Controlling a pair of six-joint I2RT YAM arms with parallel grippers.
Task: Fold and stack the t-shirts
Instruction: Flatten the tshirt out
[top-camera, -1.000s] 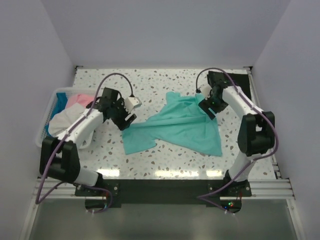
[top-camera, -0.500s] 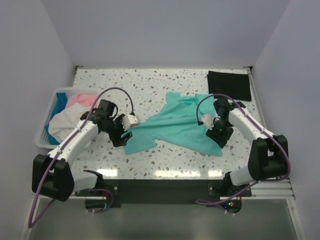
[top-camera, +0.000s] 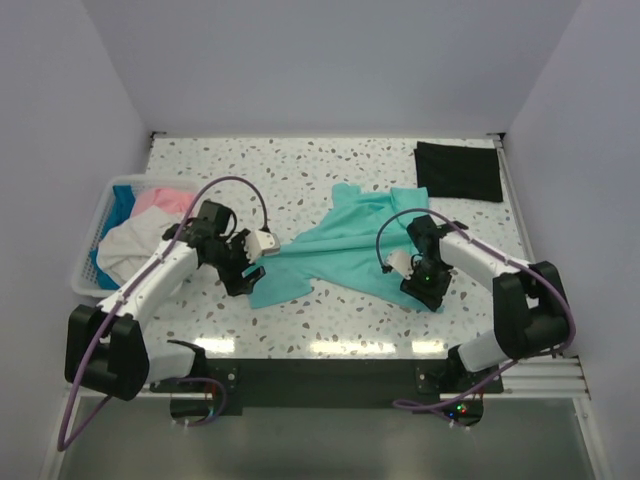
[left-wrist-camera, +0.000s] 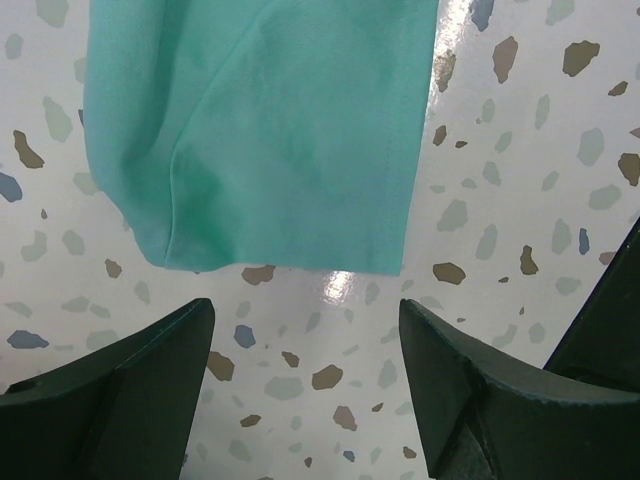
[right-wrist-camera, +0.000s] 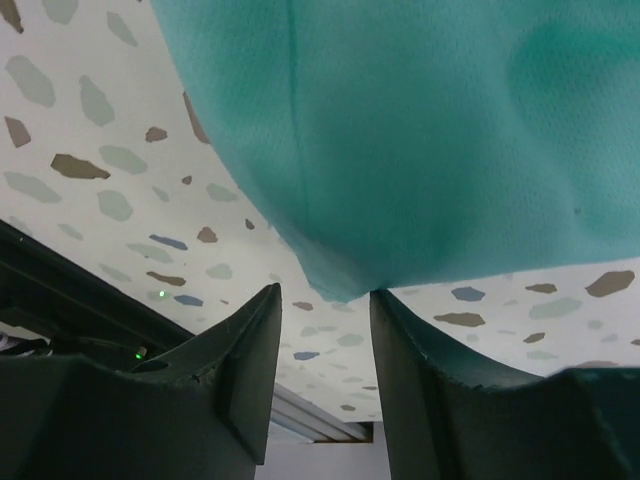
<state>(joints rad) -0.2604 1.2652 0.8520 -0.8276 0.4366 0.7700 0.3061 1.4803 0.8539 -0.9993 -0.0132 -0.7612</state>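
Observation:
The near corner of the t-shirt's teal hem lies flat just beyond my left gripper's open fingers, so I will move them back and down onto it next.
A teal-green t-shirt (top-camera: 350, 248) lies spread and crumpled at mid-table. My left gripper (top-camera: 243, 272) hovers at its near-left corner. In the left wrist view the left gripper (left-wrist-camera: 305, 312) is open over bare table, the teal hem (left-wrist-camera: 270, 130) just beyond its tips. My right gripper (top-camera: 421, 287) sits at the shirt's near-right corner. In the right wrist view the right gripper (right-wrist-camera: 322, 295) is narrowed but apart, with the teal corner (right-wrist-camera: 340, 280) at its tips and table showing through the gap. A folded black t-shirt (top-camera: 458, 170) lies at the back right.
A white slatted basket (top-camera: 86, 270) stands at the left edge, holding a white t-shirt (top-camera: 128, 245), a pink one (top-camera: 160, 200) and a bright blue one (top-camera: 122, 198). Walls close in the table on three sides. The arm bases sit along the near edge.
My right arm swung from the shirt's far side to its near-right corner and its jaws narrowed. My left gripper shifted frontward to the shirt's near-left corner, still open.

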